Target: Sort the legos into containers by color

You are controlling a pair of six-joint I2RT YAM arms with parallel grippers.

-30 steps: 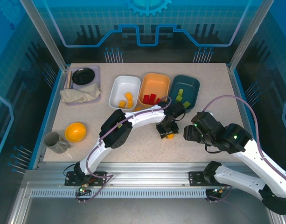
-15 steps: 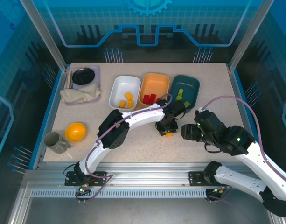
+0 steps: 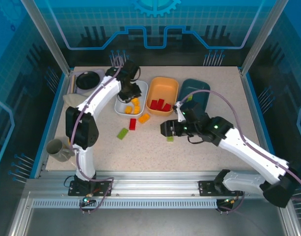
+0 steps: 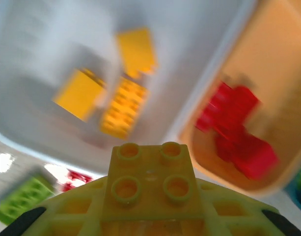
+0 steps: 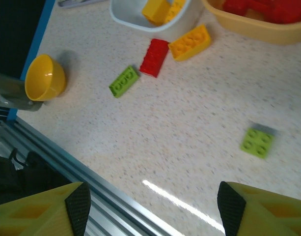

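Note:
My left gripper goes down toward the white bin's bare bottom beside the orange-yellow bricks next to release the orange-yellow square brick, since its color matches theirs.
My left gripper (image 3: 131, 92) hangs over the white bin (image 3: 120, 104), shut on an orange-yellow square brick (image 4: 151, 179). Below it in the white bin (image 4: 47, 54) lie orange-yellow bricks (image 4: 123, 108), and red bricks (image 4: 233, 128) lie in the orange bin (image 3: 162, 86). The teal bin (image 3: 199, 88) is partly behind my right arm. My right gripper (image 3: 167, 130) stands open over the table, beside a small green square brick (image 5: 257, 141). An orange oblong brick (image 5: 190, 42), a red one (image 5: 154, 57) and a green one (image 5: 123, 81) lie loose in front of the white bin.
A black bowl on a lavender tray (image 3: 88, 79) and a folded cloth (image 3: 84, 101) sit at the back left. A yellow bowl (image 5: 44, 76) and a grey cup (image 3: 57, 147) stand at the front left. The metal rail (image 5: 91, 172) runs along the table's near edge.
My left arm swung from the table's middle back to the white bin, carrying the orange-yellow brick. My right arm moved left toward the middle, its gripper still open.

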